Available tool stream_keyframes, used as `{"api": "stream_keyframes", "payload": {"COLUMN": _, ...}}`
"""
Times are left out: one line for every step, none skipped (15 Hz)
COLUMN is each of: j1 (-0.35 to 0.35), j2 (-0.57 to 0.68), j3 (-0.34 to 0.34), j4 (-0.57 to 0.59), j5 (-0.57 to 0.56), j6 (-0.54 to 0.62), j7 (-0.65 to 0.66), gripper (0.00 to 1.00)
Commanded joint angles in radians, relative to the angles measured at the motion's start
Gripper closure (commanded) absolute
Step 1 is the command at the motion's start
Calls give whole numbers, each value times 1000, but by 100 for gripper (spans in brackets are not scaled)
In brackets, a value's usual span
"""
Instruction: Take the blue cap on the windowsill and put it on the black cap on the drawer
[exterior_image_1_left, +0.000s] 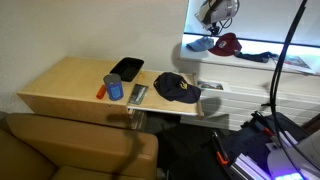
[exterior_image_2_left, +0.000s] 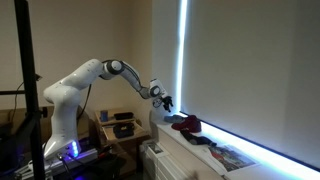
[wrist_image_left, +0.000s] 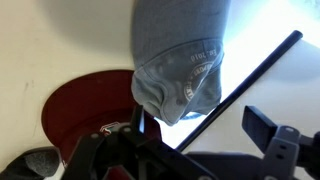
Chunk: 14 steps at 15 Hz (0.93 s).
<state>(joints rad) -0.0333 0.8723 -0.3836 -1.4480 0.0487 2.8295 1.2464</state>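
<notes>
I should lower my gripper toward the blue cap's lettered fold (exterior_image_1_left: 202, 44) (wrist_image_left: 200, 75), bring both fingers around it and close, because it is still below the fingers of my open gripper.
The blue cap (exterior_image_1_left: 200, 44) lies on the white windowsill (exterior_image_1_left: 290, 66) beside a maroon cap (exterior_image_1_left: 228, 43). In the wrist view the blue cap (wrist_image_left: 180, 50) fills the top middle, with the maroon cap (wrist_image_left: 85, 105) to its left. My gripper (wrist_image_left: 200, 125) is open and empty, and the blue cap's lower edge is close to one finger. In both exterior views the gripper (exterior_image_1_left: 212, 18) (exterior_image_2_left: 163, 99) hangs just above the caps on the sill. The black cap (exterior_image_1_left: 177, 88) lies on the light-wood top of the drawer (exterior_image_1_left: 70, 80).
On the drawer top are a flat black tray (exterior_image_1_left: 127, 68), a blue can (exterior_image_1_left: 114, 88), a small orange object (exterior_image_1_left: 101, 92) and a small flat rectangular item (exterior_image_1_left: 138, 94). A dark cloth (exterior_image_1_left: 258, 56) lies on the sill. A thin black rod (wrist_image_left: 240, 80) crosses the wrist view. A brown sofa (exterior_image_1_left: 70, 150) stands in front.
</notes>
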Motion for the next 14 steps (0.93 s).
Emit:
{"api": "stream_keyframes", "payload": {"j1": 1, "j2": 6, "j3": -1, "j4": 2, "j5": 9, "j6": -1, "j7": -8, "gripper": 0}}
{"api": "stream_keyframes", "payload": {"j1": 1, "j2": 5, "j3": 0, "j4": 0, "j5": 9, "j6": -1, "j7": -9, "gripper": 0}}
{"api": "stream_keyframes", "payload": {"j1": 1, "j2": 3, "j3": 0, "j4": -1, "j5": 9, "j6": 0, "j7": -9, "gripper": 0}}
{"api": "stream_keyframes", "payload": {"j1": 1, "j2": 3, "j3": 0, "j4": -1, "j5": 9, "j6": 0, "j7": -9, "gripper": 0}}
{"api": "stream_keyframes", "payload": {"j1": 19, "j2": 39, "j3": -30, "j4": 18, "j5": -4, "j6": 16, "j7": 16, "gripper": 0}}
{"api": "stream_keyframes", "payload": {"j1": 18, "j2": 74, "j3": -35, "j4": 38, "j5": -6, "j6": 41, "j7": 23, "gripper": 0}}
{"api": "stream_keyframes", "payload": {"j1": 24, "j2": 118, "j3": -51, "j4": 64, "j5": -5, "j6": 75, "j7": 44, "gripper": 0}}
{"api": "stream_keyframes", "payload": {"j1": 24, "j2": 149, "j3": -56, "j4": 85, "j5": -1, "j6": 102, "j7": 46, "gripper": 0}}
{"api": "stream_keyframes", "payload": {"j1": 23, "j2": 180, "j3": -59, "j4": 108, "j5": 7, "j6": 115, "j7": 48, "gripper": 0}}
{"api": "stream_keyframes", "payload": {"j1": 25, "j2": 217, "j3": -69, "j4": 137, "j5": 15, "j6": 140, "j7": 56, "gripper": 0}}
{"api": "stream_keyframes", "payload": {"j1": 22, "j2": 253, "j3": -72, "j4": 171, "j5": 25, "j6": 164, "j7": 63, "gripper": 0}}
{"api": "stream_keyframes", "payload": {"j1": 25, "j2": 290, "j3": -87, "j4": 206, "j5": 31, "j6": 182, "j7": 74, "gripper": 0}}
{"api": "stream_keyframes", "payload": {"j1": 24, "j2": 325, "j3": -98, "j4": 243, "j5": 38, "j6": 192, "j7": 82, "gripper": 0}}
{"api": "stream_keyframes", "payload": {"j1": 20, "j2": 360, "j3": -110, "j4": 286, "j5": 46, "j6": 196, "j7": 94, "gripper": 0}}
